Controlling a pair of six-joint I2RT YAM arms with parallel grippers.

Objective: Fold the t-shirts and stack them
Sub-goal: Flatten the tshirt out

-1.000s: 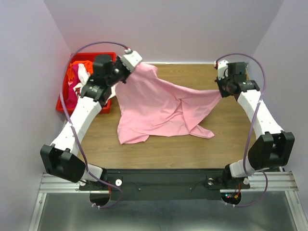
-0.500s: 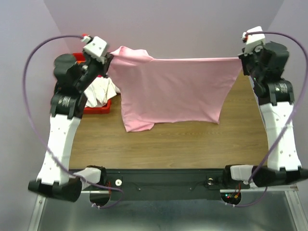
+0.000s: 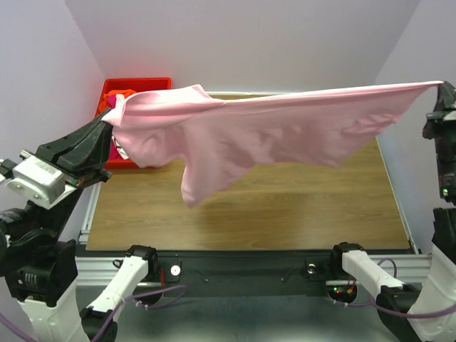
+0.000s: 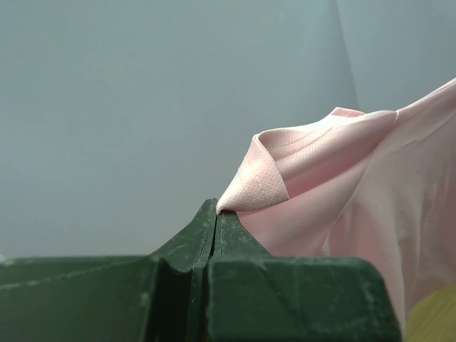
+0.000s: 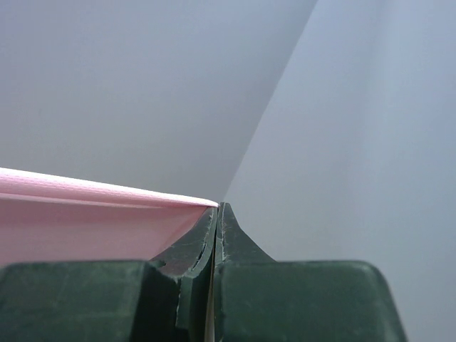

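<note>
My left gripper moves down toward the bare wood near the red bin next, fingers tipping downward, and releases the t-shirt's corner, since the t-shirt hangs in the air.
A light pink t-shirt (image 3: 271, 132) hangs stretched in the air between both arms, high above the wooden table (image 3: 285, 206). My left gripper (image 3: 108, 121) is shut on its left corner, seen as a folded hem (image 4: 260, 182) at the fingertips. At the far right, my right gripper (image 3: 440, 87) is shut on the other corner, and the taut pink edge (image 5: 92, 192) runs off to the left. One sleeve (image 3: 196, 189) droops below the cloth. More t-shirts, orange-red and white, lie in the red bin (image 3: 142, 85), mostly hidden behind the pink cloth.
The red plastic bin stands at the table's back left corner. Lilac walls (image 3: 242, 35) close in the back and both sides. The arm bases (image 3: 135, 260) sit on the black rail at the near edge.
Both arms have swung up and toward the camera, lifting the pink t-shirt off the table and stretching it wide and nearly flat in the air.
</note>
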